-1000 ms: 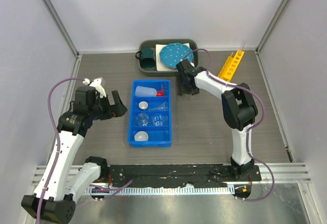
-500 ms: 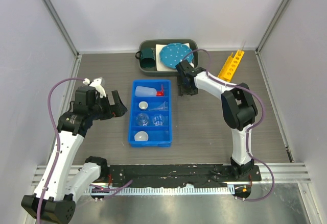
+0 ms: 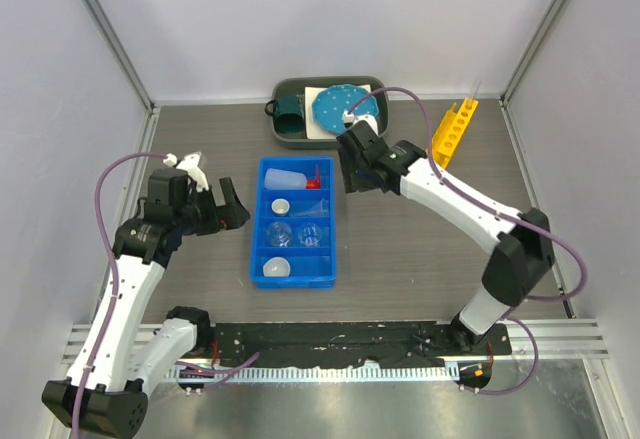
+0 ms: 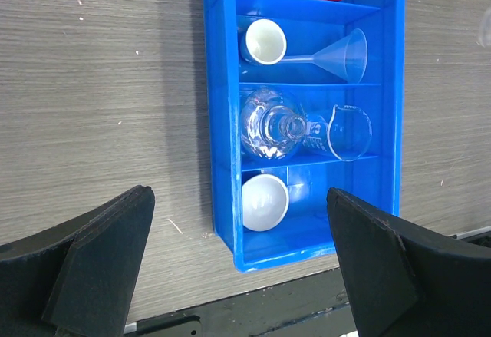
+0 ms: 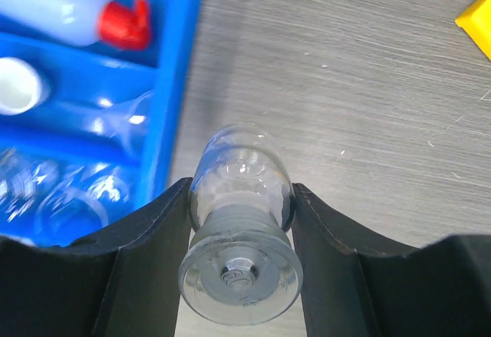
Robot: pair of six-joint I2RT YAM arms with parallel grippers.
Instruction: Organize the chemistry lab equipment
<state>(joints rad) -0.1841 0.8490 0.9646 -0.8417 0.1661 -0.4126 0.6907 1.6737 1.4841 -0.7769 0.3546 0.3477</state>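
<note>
The right gripper moves back and to the left in the top view, then down, and releases the stoppered flask beside the near dish next, where room remains.
My right gripper (image 3: 356, 171) is shut on a small clear stoppered glass flask (image 5: 242, 199) and holds it above the table, just right of the blue bin (image 3: 255, 221). The bin holds a white squeeze bottle with a red nozzle (image 3: 288, 178), a small white dish (image 3: 281, 205), a funnel (image 3: 313, 206), a second clear flask (image 3: 280, 233), a beaker (image 3: 312, 235) and another dish (image 3: 277, 268). The yellow holed rack (image 3: 452, 127) lies at the back right. My left gripper (image 3: 232, 207) is open and empty, left of the bin; its view shows the bin (image 4: 222, 122) between its fingers.
A dark tray (image 3: 283, 137) at the back holds a teal mug (image 3: 290, 111) and a blue white-dotted plate (image 3: 343, 106). Grey walls with metal posts close in the left, right and back sides. A black rail runs along the near edge.
My right arm has swung its elbow out to the right and stretched, carrying the held flask slightly left toward the blue bin. The left arm has not moved.
</note>
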